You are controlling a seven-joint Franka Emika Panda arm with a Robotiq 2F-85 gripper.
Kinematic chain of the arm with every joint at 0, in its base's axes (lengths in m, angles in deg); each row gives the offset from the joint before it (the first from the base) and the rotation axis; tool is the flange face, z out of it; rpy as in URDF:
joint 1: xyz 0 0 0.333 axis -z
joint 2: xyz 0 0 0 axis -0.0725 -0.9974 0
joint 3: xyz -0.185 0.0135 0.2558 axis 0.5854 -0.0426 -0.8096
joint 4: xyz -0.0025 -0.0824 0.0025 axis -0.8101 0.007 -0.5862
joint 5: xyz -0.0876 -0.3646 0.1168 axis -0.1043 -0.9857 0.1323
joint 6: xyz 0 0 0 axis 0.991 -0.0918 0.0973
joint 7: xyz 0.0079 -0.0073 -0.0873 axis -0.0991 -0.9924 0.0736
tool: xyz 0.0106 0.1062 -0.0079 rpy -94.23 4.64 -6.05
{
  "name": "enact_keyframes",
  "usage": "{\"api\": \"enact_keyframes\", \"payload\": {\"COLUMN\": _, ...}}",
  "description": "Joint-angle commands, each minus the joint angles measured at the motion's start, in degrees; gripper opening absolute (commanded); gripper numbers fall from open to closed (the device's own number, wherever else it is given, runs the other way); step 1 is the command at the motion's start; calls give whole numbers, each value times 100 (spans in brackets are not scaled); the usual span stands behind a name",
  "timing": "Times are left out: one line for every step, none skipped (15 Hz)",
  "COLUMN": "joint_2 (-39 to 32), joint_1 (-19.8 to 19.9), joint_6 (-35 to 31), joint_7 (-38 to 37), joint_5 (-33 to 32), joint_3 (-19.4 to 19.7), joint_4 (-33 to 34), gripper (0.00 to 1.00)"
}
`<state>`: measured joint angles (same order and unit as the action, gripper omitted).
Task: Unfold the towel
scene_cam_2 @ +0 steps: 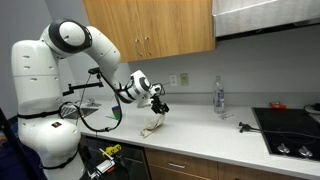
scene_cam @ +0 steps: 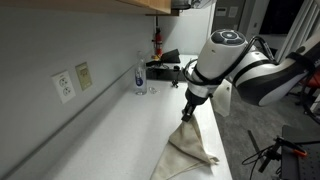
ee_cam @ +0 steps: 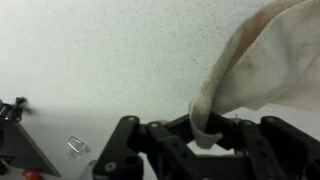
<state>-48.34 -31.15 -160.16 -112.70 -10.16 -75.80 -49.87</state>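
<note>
My gripper is apart from the stovetop with bare counter between them, so it should next turn and tilt, pull the towel's corner slightly toward the stovetop and release it.
My gripper [scene_cam: 187, 112] is shut on a corner of the towel [scene_cam: 190, 146], an off-white cloth with brownish smudges. The cloth hangs down from the jaws and its lower part rests crumpled on the white counter [scene_cam: 110, 130] near the front edge. In an exterior view the gripper [scene_cam_2: 158, 108] holds the towel [scene_cam_2: 153, 126] a little above the counter. In the wrist view a strip of the towel [ee_cam: 265, 60] runs down into the gripper [ee_cam: 203, 135], pinched between the black fingers, and the rest fans out to the upper right.
A clear bottle [scene_cam: 139, 75] stands by the wall, also seen in an exterior view [scene_cam_2: 218, 97]. A black stovetop [scene_cam_2: 285, 128] lies at the counter's far end, with a small dark tool [scene_cam_2: 245, 126] beside it. Wall outlets [scene_cam: 65, 85] and wooden cabinets [scene_cam_2: 160, 30] overhang.
</note>
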Motion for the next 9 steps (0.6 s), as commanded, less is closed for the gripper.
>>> {"api": "enact_keyframes", "payload": {"joint_2": 264, "joint_1": -293, "joint_6": 668, "joint_7": -859, "joint_5": -793, "joint_3": 226, "joint_4": -94, "gripper": 0}}
{"api": "enact_keyframes", "payload": {"joint_2": 284, "joint_1": -328, "joint_6": 861, "joint_7": -1048, "joint_5": -983, "joint_3": 231, "joint_4": -84, "gripper": 0}}
{"api": "enact_keyframes", "payload": {"joint_2": 300, "joint_1": -358, "joint_6": 1040, "joint_7": -1216, "joint_5": -1147, "joint_3": 220, "joint_4": -81, "gripper": 0}}
{"api": "enact_keyframes", "payload": {"joint_2": 344, "joint_1": 185, "joint_6": 1356, "joint_7": -1466, "joint_5": -1473, "joint_3": -386, "joint_4": -44, "gripper": 0}}
{"api": "enact_keyframes", "payload": {"joint_2": 359, "joint_1": 254, "joint_6": 1542, "joint_7": -1608, "joint_5": -1592, "joint_3": -518, "joint_4": -49, "gripper": 0}}
{"api": "enact_keyframes", "payload": {"joint_2": 293, "joint_1": 435, "joint_6": 1573, "joint_7": -1719, "joint_5": -1658, "joint_3": -668, "joint_4": -74, "gripper": 25}}
{"api": "enact_keyframes", "payload": {"joint_2": 282, "joint_1": 552, "joint_6": 1662, "joint_7": -1836, "joint_5": -1741, "joint_3": -811, "joint_4": -82, "gripper": 28}}
{"api": "enact_keyframes", "payload": {"joint_2": 256, "joint_1": 655, "joint_6": 1713, "joint_7": -1939, "joint_5": -1856, "joint_3": -923, "joint_4": -84, "gripper": 33}}
{"api": "enact_keyframes", "payload": {"joint_2": 246, "joint_1": 743, "joint_6": 1752, "joint_7": -2051, "joint_5": -2018, "joint_3": -1012, "joint_4": -90, "gripper": 42}}
